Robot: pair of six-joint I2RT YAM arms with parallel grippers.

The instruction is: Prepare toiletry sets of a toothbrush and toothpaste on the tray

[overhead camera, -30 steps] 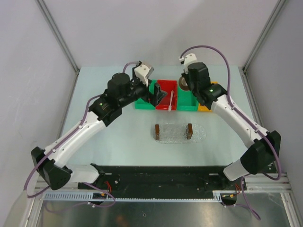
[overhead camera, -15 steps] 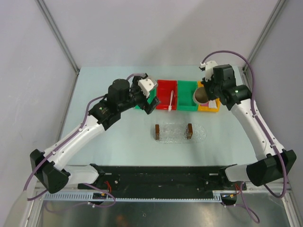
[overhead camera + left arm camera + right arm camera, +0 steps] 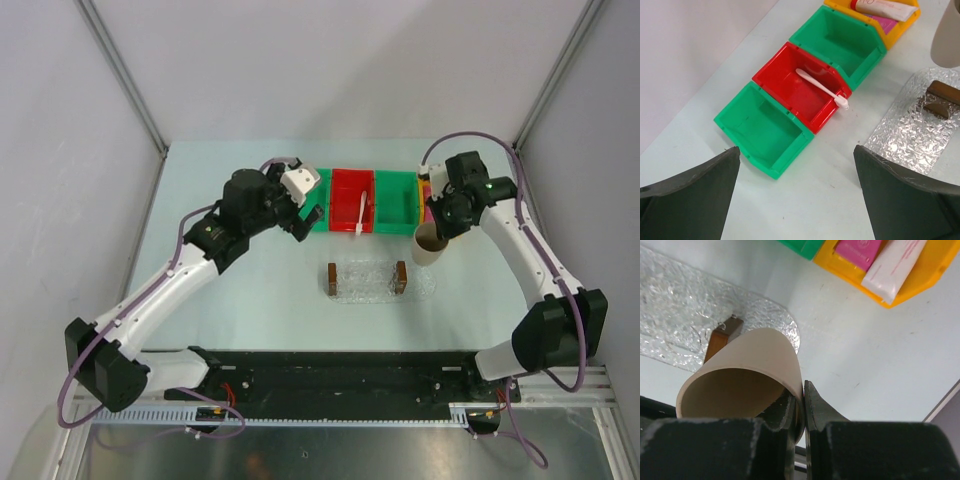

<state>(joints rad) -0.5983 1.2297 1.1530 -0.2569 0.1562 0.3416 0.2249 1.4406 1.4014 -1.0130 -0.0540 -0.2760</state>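
Observation:
I should move my right gripper down and back next and release the cup on the tray's rounded end (image 3: 421,283) (image 3: 771,317) beside the brown handle, because that end is bare below.
The white toothbrush (image 3: 360,212) lies in the red bin (image 3: 345,190); the left wrist view shows it (image 3: 822,88) with its head resting on the bin's front rim. My left gripper (image 3: 308,216) is open and empty, hovering over the table in front of the left green bin (image 3: 762,130). My right gripper (image 3: 438,224) is shut on the rim of a beige cup (image 3: 430,246), held just right of the clear tray (image 3: 368,281). The magenta toothpaste (image 3: 862,249) lies in the yellow bin (image 3: 925,277). The tray holds nothing.
A white tube with pink print (image 3: 895,265) lies beside the toothpaste. A second green bin (image 3: 845,42) stands between the red and yellow bins. The tray's right brown handle (image 3: 719,343) is close to the cup (image 3: 747,367)'s front left. Grey walls enclose the table.
My right arm has carried the cup from above the bins down and forward to the tray's right end. My left gripper has drawn back left from the red bin.

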